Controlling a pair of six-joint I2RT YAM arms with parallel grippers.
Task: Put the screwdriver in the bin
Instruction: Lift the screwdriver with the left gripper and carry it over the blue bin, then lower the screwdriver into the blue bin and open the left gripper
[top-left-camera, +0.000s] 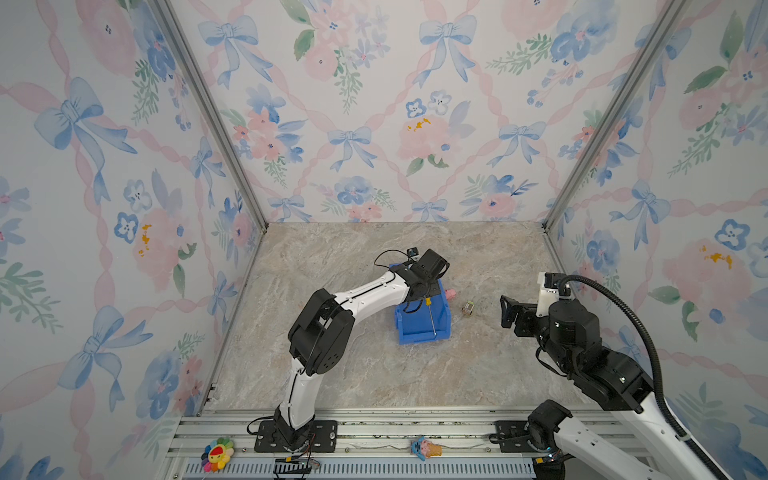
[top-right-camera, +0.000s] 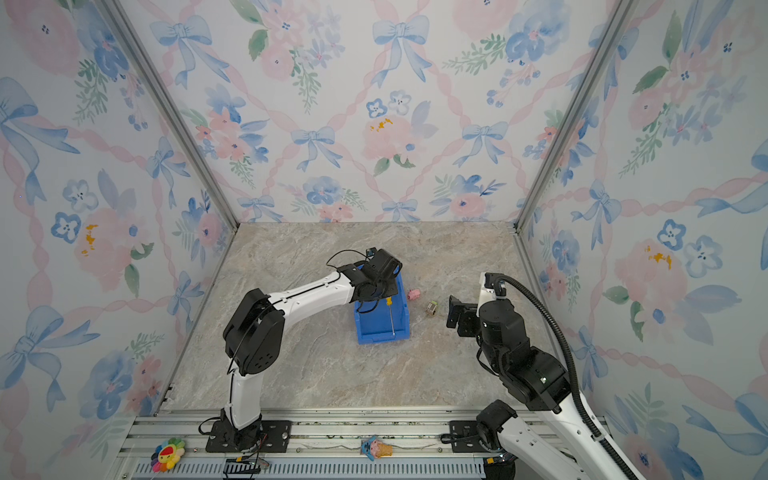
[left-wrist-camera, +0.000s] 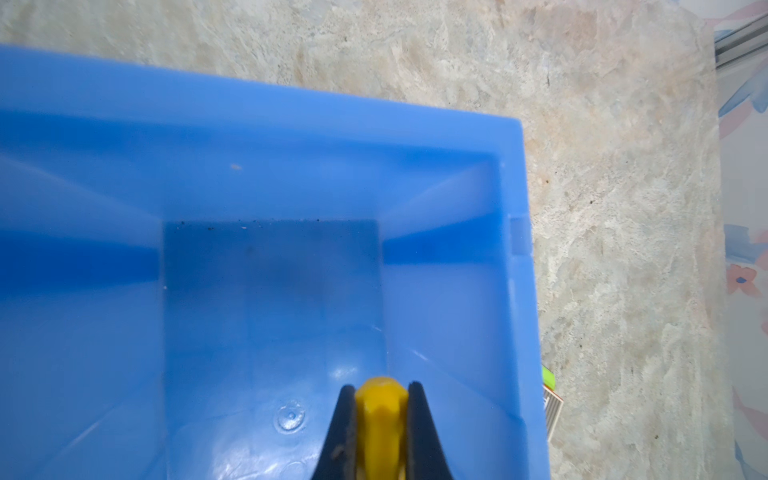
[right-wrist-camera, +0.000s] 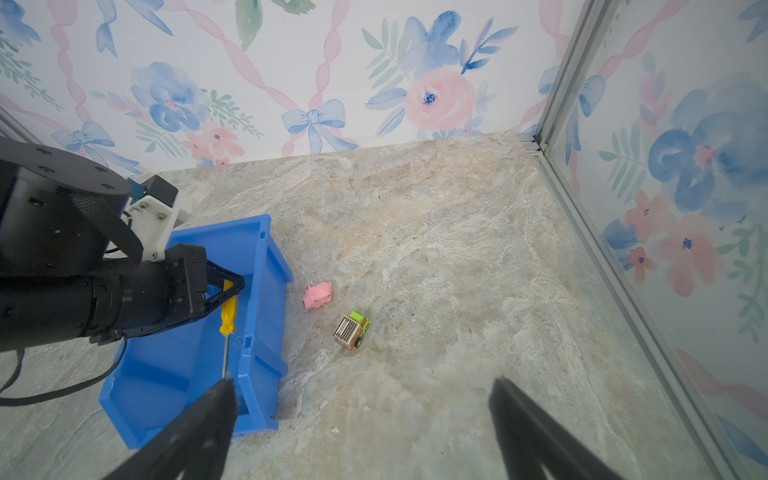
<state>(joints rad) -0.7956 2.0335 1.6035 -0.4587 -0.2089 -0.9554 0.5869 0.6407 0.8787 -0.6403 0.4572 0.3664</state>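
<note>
My left gripper lowers the screwdriver's yellow handle toward the blue bin's bare bottom next, as that bottom lies below it. Inside the bin's sides, it then releases the screwdriver (top-left-camera: 429, 309).
My left gripper (top-left-camera: 424, 298) (left-wrist-camera: 381, 386) is shut on the yellow handle of the screwdriver (top-left-camera: 429, 309) (top-right-camera: 390, 311) (left-wrist-camera: 380, 415) (right-wrist-camera: 228, 311). It holds it over the inside of the blue bin (top-left-camera: 422, 337) (top-right-camera: 382, 336) (left-wrist-camera: 291, 145) (right-wrist-camera: 266, 266). The thin silver shaft points down into the bin, toward the low front lip. In the right wrist view its tip is hidden behind a finger of my right gripper. My right gripper (top-left-camera: 508, 311) (top-right-camera: 455, 309) (right-wrist-camera: 361, 386) hangs open and holds nothing, to the right of the bin.
A pink pig toy (top-left-camera: 450, 294) (right-wrist-camera: 318, 295) and a small green toy truck (top-left-camera: 468, 308) (right-wrist-camera: 351, 330) lie on the marble table between the bin and my right gripper. Flowered walls close the back and both sides.
</note>
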